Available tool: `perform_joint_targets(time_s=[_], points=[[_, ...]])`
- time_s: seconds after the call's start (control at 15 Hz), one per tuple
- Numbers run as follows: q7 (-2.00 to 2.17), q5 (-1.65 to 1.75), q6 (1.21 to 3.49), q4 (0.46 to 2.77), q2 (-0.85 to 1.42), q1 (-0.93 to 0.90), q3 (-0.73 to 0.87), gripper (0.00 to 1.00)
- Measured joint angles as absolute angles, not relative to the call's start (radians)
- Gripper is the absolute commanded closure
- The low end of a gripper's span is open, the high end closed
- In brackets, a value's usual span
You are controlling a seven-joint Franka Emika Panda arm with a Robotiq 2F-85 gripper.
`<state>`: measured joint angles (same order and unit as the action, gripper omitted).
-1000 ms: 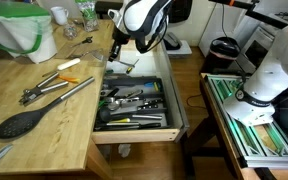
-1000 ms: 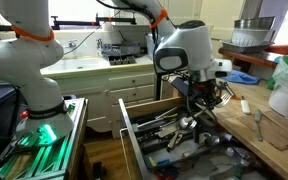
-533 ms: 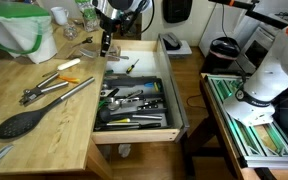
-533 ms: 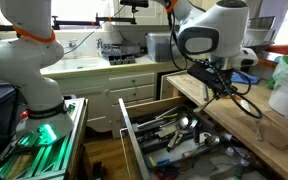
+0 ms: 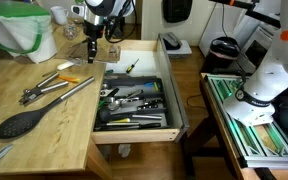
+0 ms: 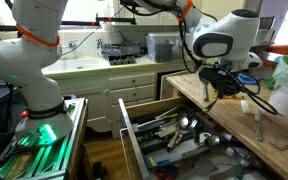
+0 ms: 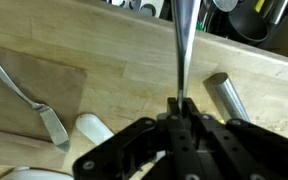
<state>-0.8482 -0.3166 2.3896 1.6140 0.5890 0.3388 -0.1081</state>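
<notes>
The utensil will go outward and down next, away from the drawer, onto bare wood between the white handle [image 7: 94, 128] and the metal cylinder. My gripper will then let go of it.
My gripper [image 7: 181, 108] is shut on a thin metal utensil [image 7: 180, 45], whose grey shaft runs straight out from between the jaws. In an exterior view the gripper [image 5: 91, 50] hangs over the wooden countertop [image 5: 44, 130], just beside the open drawer [image 5: 136, 100] full of several utensils. It also shows in an exterior view [image 6: 224, 92] above the counter. Below it in the wrist view lie a metal spreader [image 7: 24, 90], a white handle [image 7: 94, 128] and a metal cylinder [image 7: 227, 97].
A can opener and a black slotted spoon lie on the counter. A green-and-white container [image 5: 24, 30] stands at its back corner. My white base [image 5: 269, 75] and a green-lit rack [image 5: 249, 125] stand beyond the drawer.
My gripper has moved from above the open drawer across to above the countertop, carrying the thin metal utensil with it.
</notes>
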Motion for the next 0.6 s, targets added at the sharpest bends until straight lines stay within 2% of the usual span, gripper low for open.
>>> perform_joint_targets(time_s=[0.6], points=[[-0.854,-0.177,2.377,1.422,0.760,0.307,-0.073,0.98]])
